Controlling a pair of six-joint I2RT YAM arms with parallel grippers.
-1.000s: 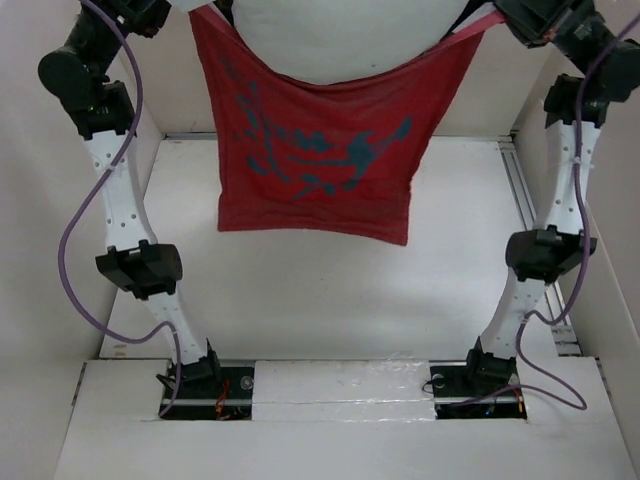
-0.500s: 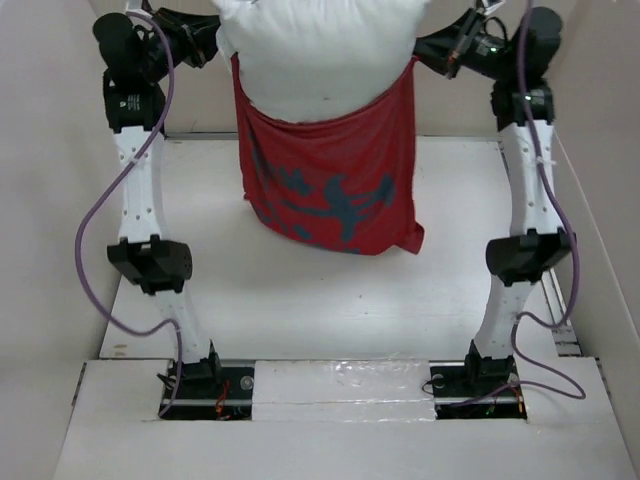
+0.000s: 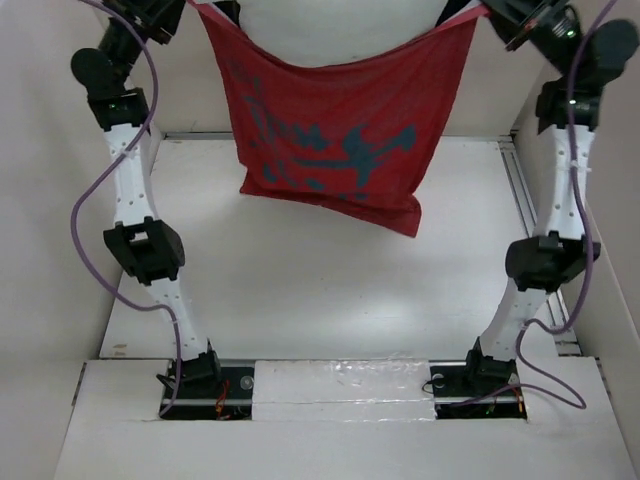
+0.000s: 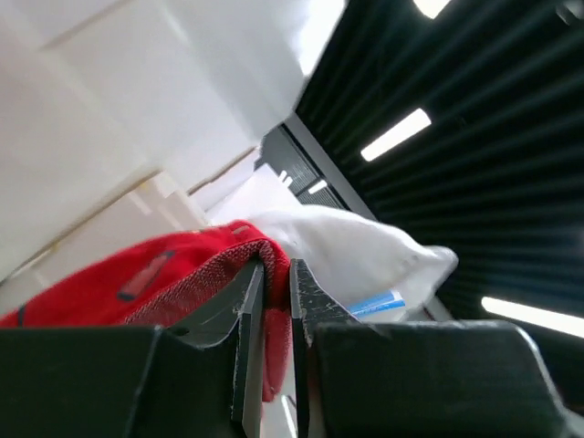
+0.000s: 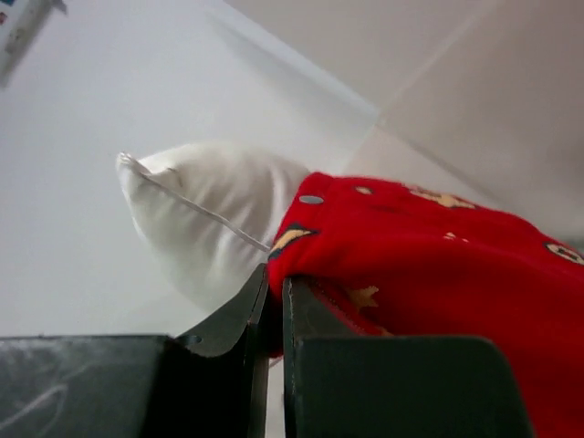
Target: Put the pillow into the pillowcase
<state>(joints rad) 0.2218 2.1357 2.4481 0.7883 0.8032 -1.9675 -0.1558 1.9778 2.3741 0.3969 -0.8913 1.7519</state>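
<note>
The rim of the pillowcase goes down and left in the top view to the white table next, and my right gripper releases it, since the pillowcase (image 3: 335, 130) hangs in midair.
The red pillowcase (image 3: 335, 130) hangs in the air high above the table, stretched between both arms, mouth up. The white pillow (image 3: 340, 25) sits in its mouth, its upper part sticking out at the top edge of the top view. My left gripper (image 4: 276, 274) is shut on the left rim of the pillowcase (image 4: 173, 278), with the pillow (image 4: 356, 251) just beyond. My right gripper (image 5: 276, 285) is shut on the right rim of the pillowcase (image 5: 429, 265), and a pillow (image 5: 205, 214) corner pokes out beside it.
The white table (image 3: 330, 290) lies below the hanging cloth, walled by white panels on the left (image 3: 40, 250) and right (image 3: 610, 280). Both arm bases (image 3: 200, 385) stand at the near edge, with purple cables looping alongside them.
Both arms swung inward and lower half a second ago, bunching the case, then spread again. The pillowcase is stretched wide and the pillow sits mostly out of frame.
</note>
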